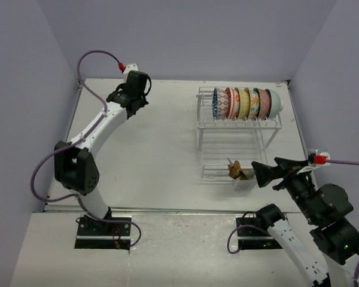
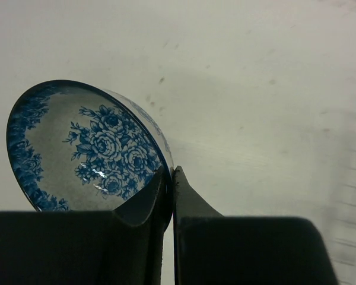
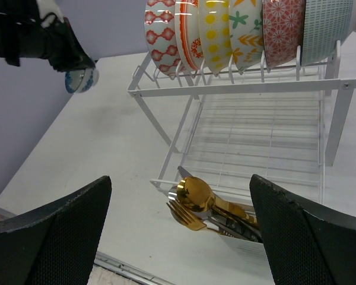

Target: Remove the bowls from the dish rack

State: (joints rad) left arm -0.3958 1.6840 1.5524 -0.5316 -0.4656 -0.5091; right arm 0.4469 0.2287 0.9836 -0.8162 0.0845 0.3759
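My left gripper holds the blue floral bowl by its rim. It should next lower the bowl toward the empty far table and let go of the bowl's rim there.
My left gripper [image 2: 171, 173] is shut on the rim of a blue floral bowl [image 2: 86, 148], holding it tilted over the far left of the table. In the top view the gripper [image 1: 134, 89] hides this bowl. The right wrist view shows the bowl [image 3: 81, 80] under the gripper [image 3: 59, 47]. The white wire dish rack [image 1: 239, 119] stands at the far right with several bowls [image 1: 245, 103] on edge in its top tier, also visible in the right wrist view [image 3: 216, 29]. My right gripper [image 1: 258, 174] is open and empty in front of the rack [image 3: 249, 89].
A small white cutlery caddy [image 1: 243, 181] with gold and silver cutlery [image 3: 202, 202] stands at the rack's front edge, just ahead of my right gripper [image 3: 179, 184]. Lilac walls close in the table [image 1: 161, 149] at the back and sides.
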